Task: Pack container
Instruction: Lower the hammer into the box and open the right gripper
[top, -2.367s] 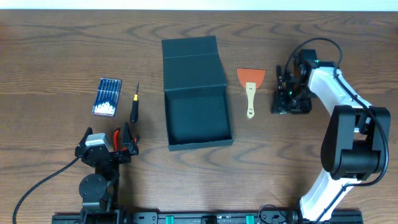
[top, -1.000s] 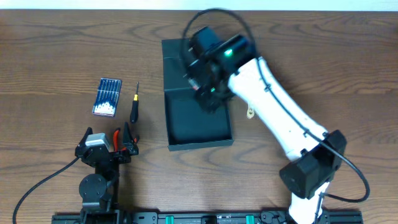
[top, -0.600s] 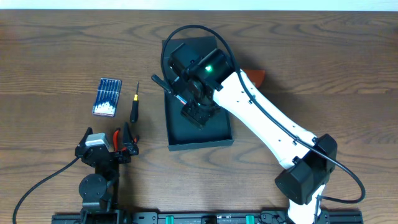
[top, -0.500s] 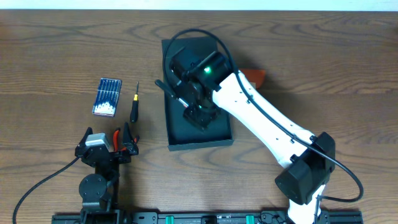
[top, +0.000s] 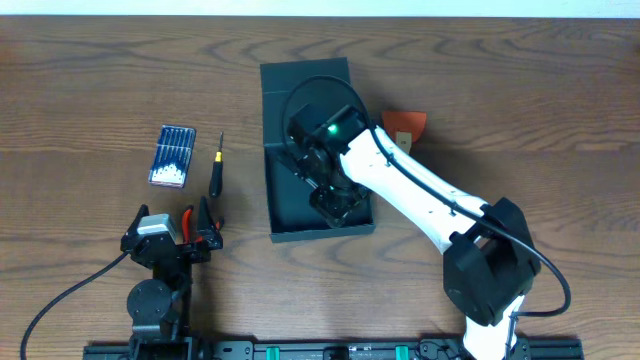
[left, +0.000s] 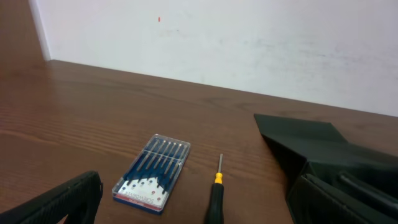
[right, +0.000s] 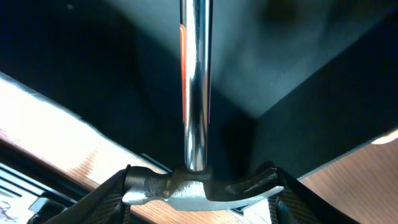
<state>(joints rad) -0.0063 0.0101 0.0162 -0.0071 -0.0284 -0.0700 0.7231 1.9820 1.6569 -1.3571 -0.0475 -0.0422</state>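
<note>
My right gripper moves down toward the box's dark bottom by the box's near corner next and releases the hammer's head there. The hammer's handle already points across the inside of the box.
The container (top: 300, 85) is a dark teal-black square box standing open at the table's middle, its flap lid lying back. It also shows at the right of the left wrist view (left: 311, 140). My right gripper (top: 335, 205) reaches into the box's front right corner. In the right wrist view it (right: 199, 193) is shut on the head of a steel claw hammer (right: 196, 93), whose shaft points across the box's dark floor. My left gripper (top: 200, 225) is open and empty at the front left, away from the box.
A blue case of bits (top: 172, 156) and a black-handled screwdriver (top: 215, 175) lie left of the box; both show in the left wrist view, the case (left: 153, 174) left of the screwdriver (left: 217, 196). An orange scraper (top: 405, 125) lies right of the box, partly under my right arm.
My right arm swung from the table's right side to over the box with the hammer, then moved toward the box's front right corner. The left arm has not moved.
</note>
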